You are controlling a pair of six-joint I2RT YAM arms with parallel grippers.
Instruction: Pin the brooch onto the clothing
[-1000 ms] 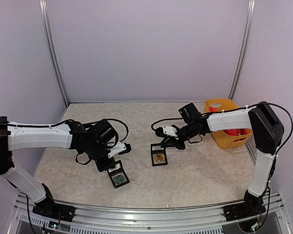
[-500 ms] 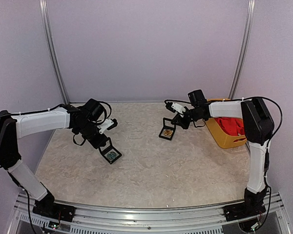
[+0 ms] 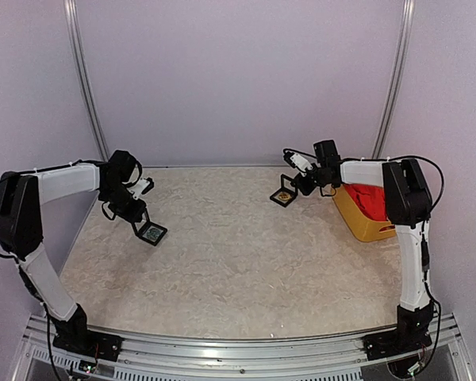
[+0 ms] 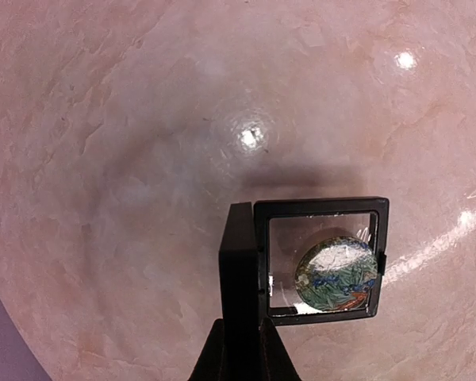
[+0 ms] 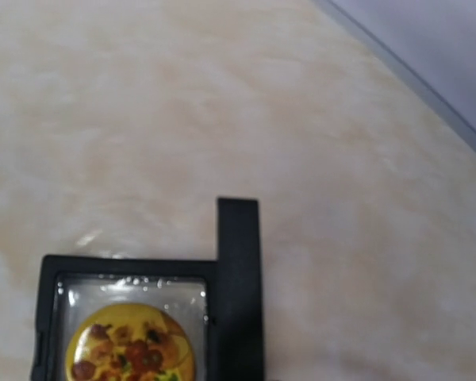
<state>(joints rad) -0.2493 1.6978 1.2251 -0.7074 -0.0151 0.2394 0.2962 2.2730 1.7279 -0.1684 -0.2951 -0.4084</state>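
Note:
The right gripper slides its black case outward and slightly toward the yellow basket next, to the bare tabletop (image 5: 327,173) near the back wall.
My left gripper (image 3: 136,220) is shut on the side bar of a black display case (image 3: 151,233) at the far left of the table. In the left wrist view the case (image 4: 242,270) holds a round blue-green brooch (image 4: 336,274) behind a clear film. My right gripper (image 3: 299,186) is shut on a second black case (image 3: 283,196) at the back right. That case (image 5: 238,270) holds a round yellow brooch with red flowers (image 5: 131,349). The red-orange clothing (image 3: 370,199) lies bunched inside the yellow basket (image 3: 357,219), just right of the right gripper.
The pale marbled tabletop (image 3: 246,254) is walled by white panels at the back and sides, with metal posts in the back corners (image 3: 91,111). The basket stands against the right wall.
Both arms have swung outward and back with their cases. The left one went from centre-front to the far left, the right one from the centre to the back right beside the basket.

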